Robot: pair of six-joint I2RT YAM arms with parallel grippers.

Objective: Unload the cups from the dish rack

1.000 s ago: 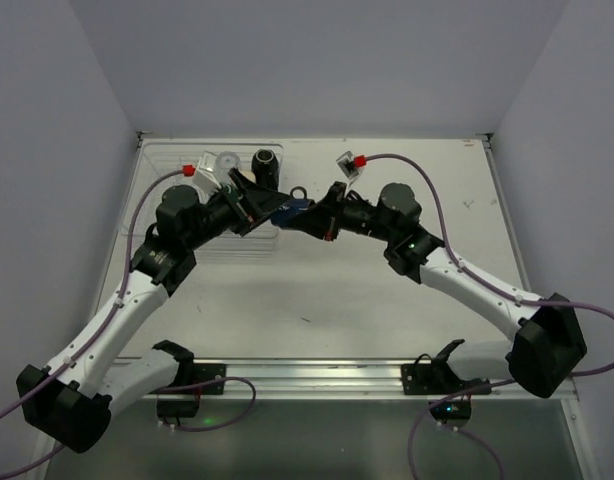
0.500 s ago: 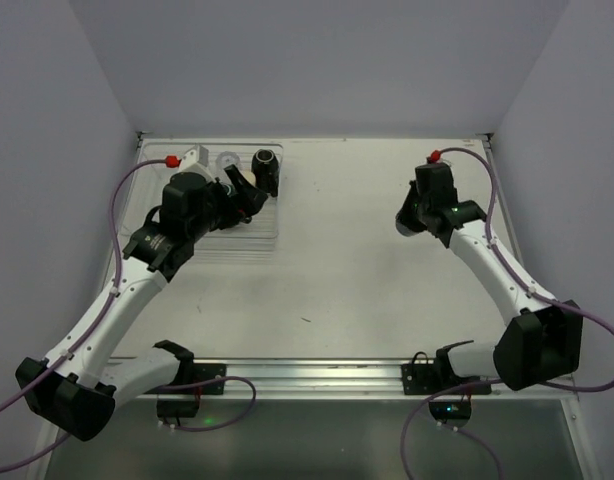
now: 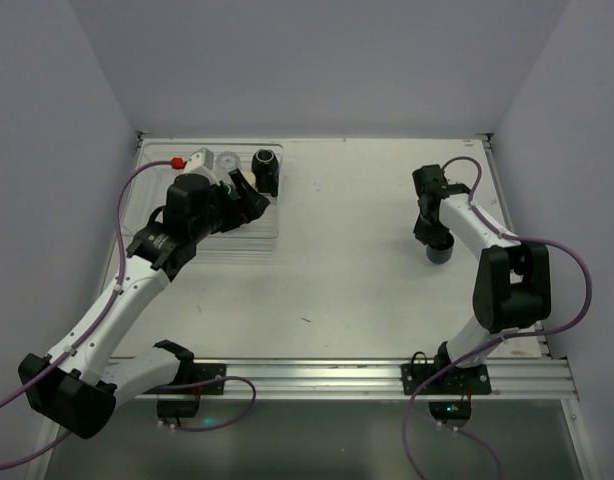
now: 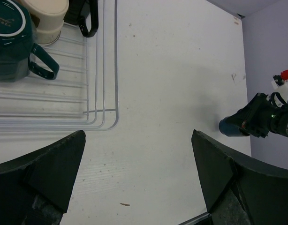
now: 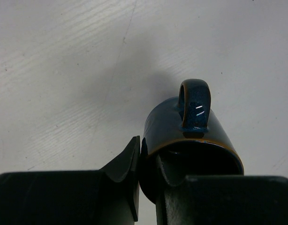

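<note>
The right gripper moves down next until the blue cup's base meets the tabletop, then releases the cup's rim, since that patch beneath is bare and clear.
My right gripper (image 5: 148,161) is shut on the rim of the blue cup (image 5: 191,124), one finger inside and one outside, handle pointing away. In the top view the blue cup (image 3: 439,253) hangs low at the table's right side under my right gripper (image 3: 433,238); whether it touches the table I cannot tell. The dish rack (image 3: 187,235) lies at the far left, holding a clear cup (image 3: 228,160) and a black mug (image 3: 265,166). The left wrist view shows a dark teal cup (image 4: 12,42) and a cream cup (image 4: 43,14) in the dish rack (image 4: 106,93). My left gripper (image 4: 139,173) is open above the rack's right side.
Grey walls close in the table (image 3: 337,280) at left, back and right. A metal rail (image 3: 317,375) runs along the near edge. A small dark speck (image 3: 305,320) lies on the table's middle.
My right arm has swung from beside the rack to the table's right side, carrying the blue cup down low. My left arm has drawn back over the rack, still open.
</note>
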